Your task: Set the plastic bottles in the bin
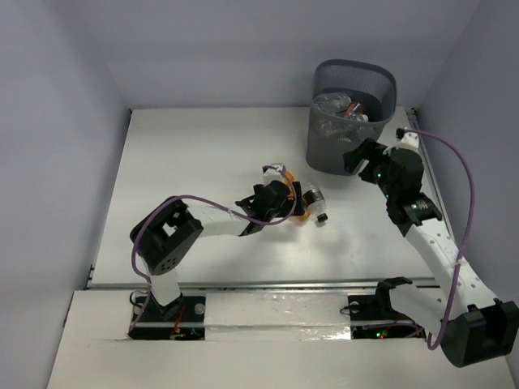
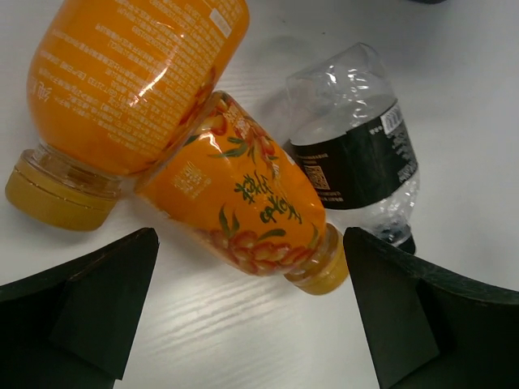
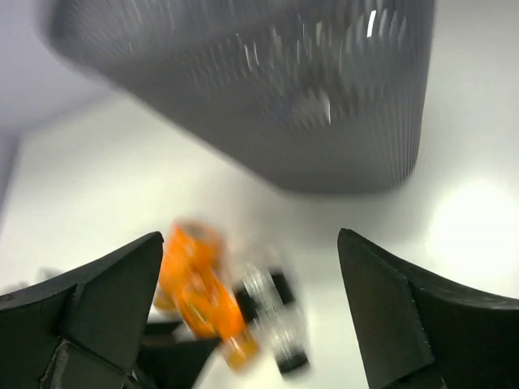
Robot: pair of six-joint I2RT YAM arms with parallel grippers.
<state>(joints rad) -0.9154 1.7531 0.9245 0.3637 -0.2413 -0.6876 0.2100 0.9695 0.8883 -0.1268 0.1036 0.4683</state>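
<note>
My left gripper is open and above the orange bottle next to the clear one. It will next lower its fingers around the bottle's body near its cap (image 1: 301, 211) (image 2: 277, 239), at the end that is free of the other orange bottle.
Three plastic bottles lie together on the white table: a large orange bottle (image 2: 130, 81), a smaller orange bottle with a fruit print (image 2: 243, 203) and a clear bottle with a black label (image 2: 357, 154). My left gripper (image 2: 251, 316) hangs open just short of the smaller orange bottle's cap, gripping nothing; from above, the left gripper (image 1: 292, 201) sits over this cluster, next to the clear bottle (image 1: 316, 198). The dark mesh bin (image 1: 353, 113) stands at the back right with several clear bottles (image 1: 345, 105) inside. My right gripper (image 1: 357, 156) is open and empty beside the bin's base. The right wrist view is blurred.
Part of an orange bottle of the cluster shows just behind the left gripper. In the right wrist view the bin wall (image 3: 268, 89) fills the top, close ahead, with the orange bottle (image 3: 199, 292) and clear bottle (image 3: 272, 316) beyond. The table's right edge (image 1: 430, 186) runs near the right arm.
</note>
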